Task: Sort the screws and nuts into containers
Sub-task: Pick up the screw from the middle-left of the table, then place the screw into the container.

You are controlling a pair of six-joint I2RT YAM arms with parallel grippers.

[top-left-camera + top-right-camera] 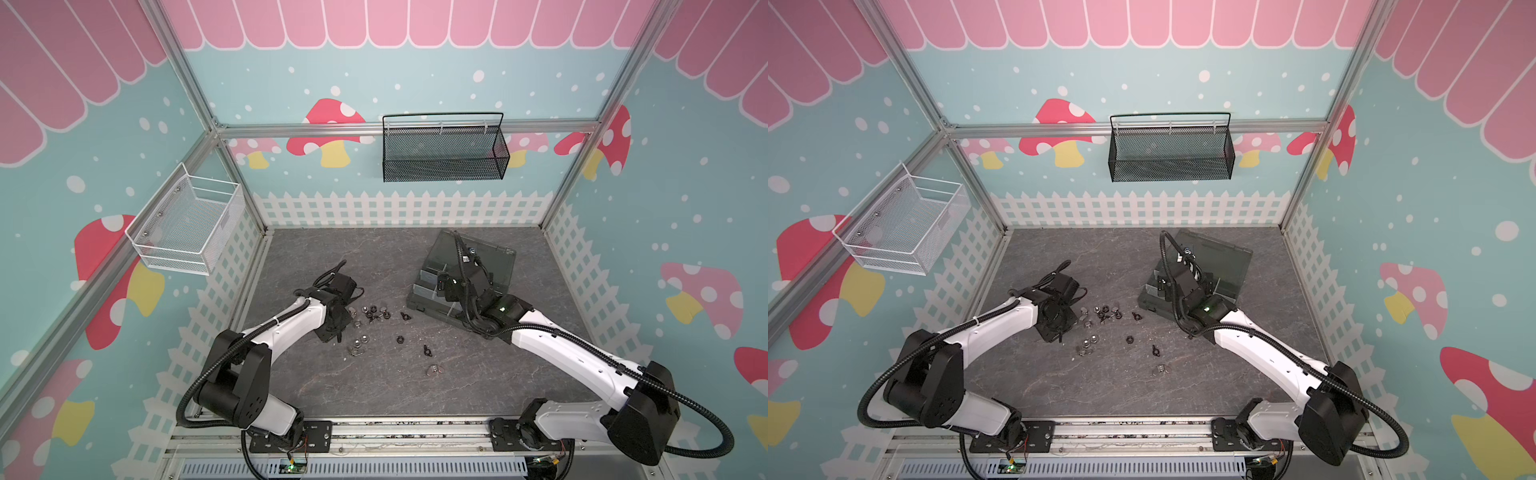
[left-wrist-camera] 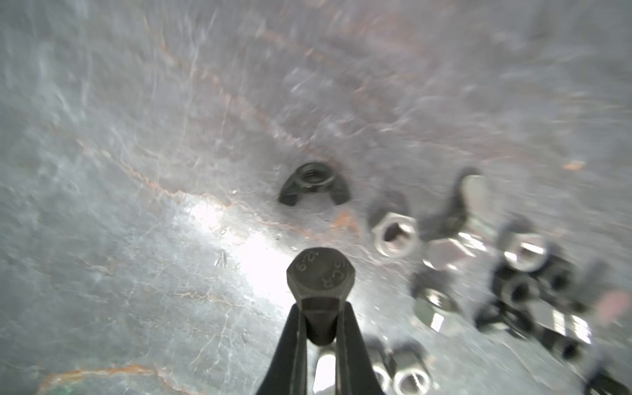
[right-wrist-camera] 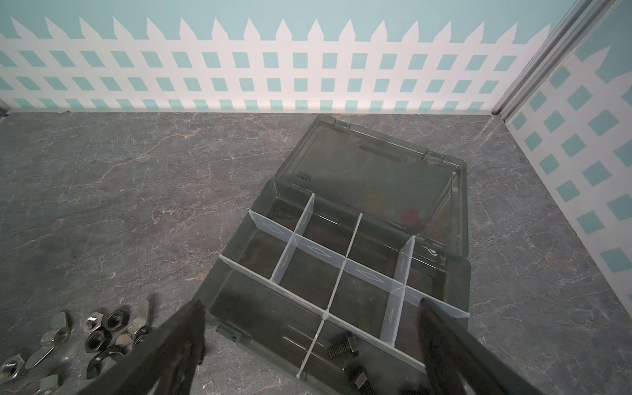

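Note:
Black screws already lie in the near cell of the organizer box, so I will swing my left gripper past the scattered nuts and over that cell to release the shank.
In the left wrist view my left gripper (image 2: 320, 316) is shut on the shank of a black hex-head screw (image 2: 320, 273), held above the table. It hangs at the left end of the scattered nuts (image 1: 374, 312) in a top view. A silver nut (image 2: 395, 234) and a black winged piece (image 2: 313, 184) lie just beyond the screw. My right gripper (image 3: 311, 325) is open over the near cells of the containers (image 3: 318, 254), a dark grey organizer box with its lid open. Three black screws (image 3: 343, 349) lie in the near cell. The box (image 1: 1229, 266) shows in both top views.
A black mesh basket (image 1: 444, 151) hangs on the back wall and a white wire basket (image 1: 187, 224) on the left wall. Loose winged pieces (image 1: 427, 351) lie toward the table's front. The back wall stands close behind the box lid (image 3: 376, 171).

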